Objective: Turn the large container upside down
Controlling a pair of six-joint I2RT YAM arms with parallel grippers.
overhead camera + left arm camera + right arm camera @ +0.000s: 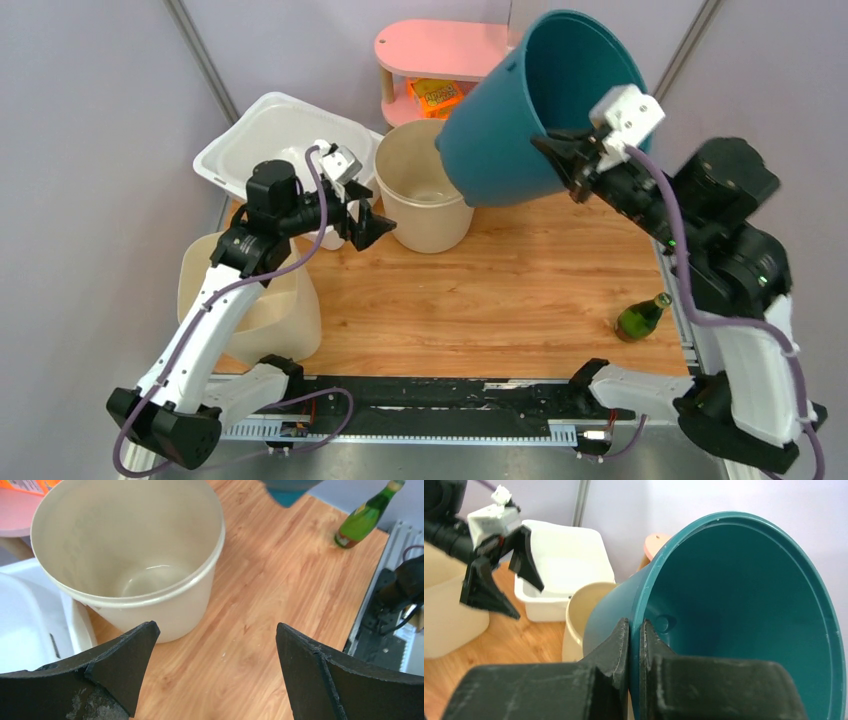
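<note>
My right gripper will next turn as it lowers the container (520,110) onto its side on the bare wood below, beside the cream bucket, and then let go of the container's rim.
The large teal container (520,110) hangs tilted in the air above the back of the table, its mouth facing up and right. My right gripper (578,160) is shut on its rim, one finger inside and one outside; the right wrist view shows the rim (636,630) pinched between the fingers. My left gripper (365,222) is open and empty, low over the table just left of a cream bucket (425,195). In the left wrist view that bucket (130,555) stands upright and empty beyond the spread fingertips (125,660).
A white tub (270,140) sits at the back left, a beige bin (270,310) at the near left. A pink stool (430,60) with an orange packet stands behind. A green bottle (640,317) stands near the table's right edge.
</note>
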